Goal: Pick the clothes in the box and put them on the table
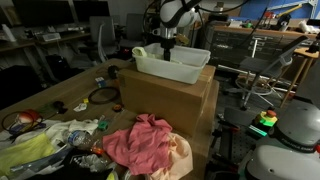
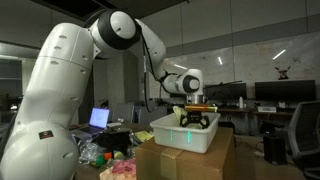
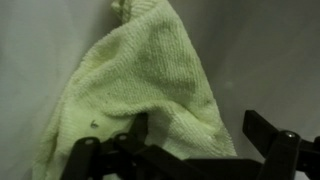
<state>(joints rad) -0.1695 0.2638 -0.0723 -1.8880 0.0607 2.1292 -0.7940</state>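
Note:
The gripper needs to stay low in the box and close on the fold of pale green cloth first, to get that fold between its fingers.
A pale green knitted cloth (image 3: 135,85) lies crumpled on the white floor of the box and fills most of the wrist view. My gripper (image 3: 198,128) hangs just above it, jaws open, with the cloth's lower edge between the two fingers. In both exterior views the gripper (image 1: 166,52) (image 2: 195,118) reaches down into the white plastic box (image 1: 176,70) (image 2: 190,137). A pink cloth (image 1: 140,140) lies heaped on the table in front.
The white box stands on a large cardboard carton (image 1: 165,98). The table (image 1: 70,100) around the pink cloth holds cables, bags and small clutter (image 1: 40,135). Desks, chairs and monitors stand behind.

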